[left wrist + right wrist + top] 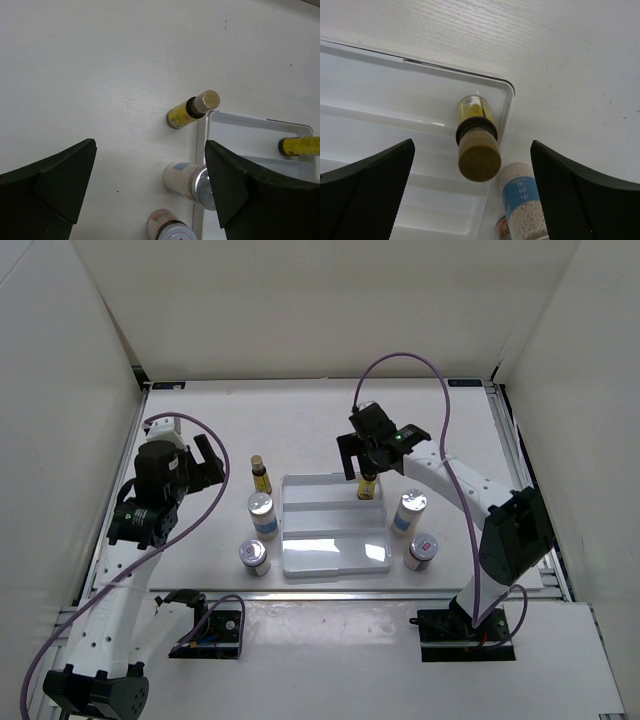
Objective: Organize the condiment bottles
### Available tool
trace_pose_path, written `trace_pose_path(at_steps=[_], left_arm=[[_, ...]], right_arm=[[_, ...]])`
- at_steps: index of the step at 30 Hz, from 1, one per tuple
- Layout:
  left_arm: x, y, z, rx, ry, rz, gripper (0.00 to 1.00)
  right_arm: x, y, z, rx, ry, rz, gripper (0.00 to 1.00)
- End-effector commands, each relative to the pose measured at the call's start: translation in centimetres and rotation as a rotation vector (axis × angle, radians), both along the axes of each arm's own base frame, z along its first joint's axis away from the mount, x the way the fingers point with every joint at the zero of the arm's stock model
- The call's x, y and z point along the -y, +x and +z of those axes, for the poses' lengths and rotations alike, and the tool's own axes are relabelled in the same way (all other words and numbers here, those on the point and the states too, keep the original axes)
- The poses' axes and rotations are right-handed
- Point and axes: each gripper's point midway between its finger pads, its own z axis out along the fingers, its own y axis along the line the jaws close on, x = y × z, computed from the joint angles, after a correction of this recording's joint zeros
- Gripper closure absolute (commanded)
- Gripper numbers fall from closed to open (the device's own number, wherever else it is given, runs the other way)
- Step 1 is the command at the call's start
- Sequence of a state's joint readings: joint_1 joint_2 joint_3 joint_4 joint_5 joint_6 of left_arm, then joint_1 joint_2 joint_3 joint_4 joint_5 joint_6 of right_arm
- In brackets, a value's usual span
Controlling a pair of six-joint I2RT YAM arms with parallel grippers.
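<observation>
The second amber bottle stands outside the tray, below my left gripper and to its right in the top view. My left gripper should move across and down around the bottle.
A slim amber bottle with a gold cap stands upright in the far right corner of the clear tray. My right gripper hangs open just above it, its fingers well apart from the bottle on both sides. A second amber bottle stands left of the tray. Two white jars are by the tray's left edge and two more by its right edge. My left gripper is open and empty, left of the bottles.
White walls close in the table at the back and on both sides. Both arm bases and their cables sit at the near edge. In the right wrist view a blue-labelled jar stands close outside the tray's corner.
</observation>
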State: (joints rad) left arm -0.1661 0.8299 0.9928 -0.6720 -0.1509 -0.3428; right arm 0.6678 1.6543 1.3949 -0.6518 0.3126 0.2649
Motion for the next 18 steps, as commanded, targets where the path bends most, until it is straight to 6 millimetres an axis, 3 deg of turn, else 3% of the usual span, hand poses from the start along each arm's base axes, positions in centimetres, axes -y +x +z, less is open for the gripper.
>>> trace_pose_path(at_steps=[1, 4, 5, 6, 8, 9, 10, 11, 13, 14, 18], left_arm=[[0.6, 0.3, -0.3, -0.011, 0.005, -0.039, 0.0], [1.7, 0.6, -0.5, -0.029, -0.012, -0.096, 0.0], [2.1, 1.0, -0.4, -0.037, -0.021, -0.115, 0.02], [2.7, 1.2, -0.2, -0.041, -0.034, -0.141, 0.11], [4.4, 2.7, 1.7, -0.034, -0.072, -0.214, 0.15], [4.8, 3.1, 0.7, -0.068, -0.079, -0.23, 0.15], [5.6, 3.8, 1.7, -0.062, -0.097, -0.263, 0.15], [6.1, 5.0, 0.3, -0.115, -0.104, -0.276, 0.15], [6.9, 6.3, 0.2, -0.136, -0.109, -0.296, 0.13], [8.1, 6.9, -1.4, -0.187, -0.105, -0.324, 0.13], [9.4, 8.5, -4.0, -0.254, -0.026, -0.321, 0.13]], right_arm=[[0.8, -0.4, 4.9, 0.097, 0.049, -0.048, 0.0], [1.5, -2.7, 10.2, 0.18, 0.122, -0.028, 0.0], [2.0, -3.2, 11.3, 0.206, 0.129, -0.03, 0.0], [2.0, -4.0, 12.2, 0.231, 0.144, -0.02, 0.0], [3.8, -6.3, 14.8, 0.309, 0.196, -0.021, 0.0], [3.4, -6.4, 14.3, 0.306, 0.196, -0.009, 0.0], [4.3, -7.2, 15.4, 0.34, 0.219, -0.016, 0.0], [4.7, -7.6, 15.4, 0.346, 0.225, -0.017, 0.0], [5.9, -8.4, 15.6, 0.361, 0.22, -0.031, 0.0], [6.2, -8.7, 15.3, 0.351, 0.219, -0.037, 0.0], [8.2, -9.7, 14.7, 0.353, 0.188, -0.085, 0.0]])
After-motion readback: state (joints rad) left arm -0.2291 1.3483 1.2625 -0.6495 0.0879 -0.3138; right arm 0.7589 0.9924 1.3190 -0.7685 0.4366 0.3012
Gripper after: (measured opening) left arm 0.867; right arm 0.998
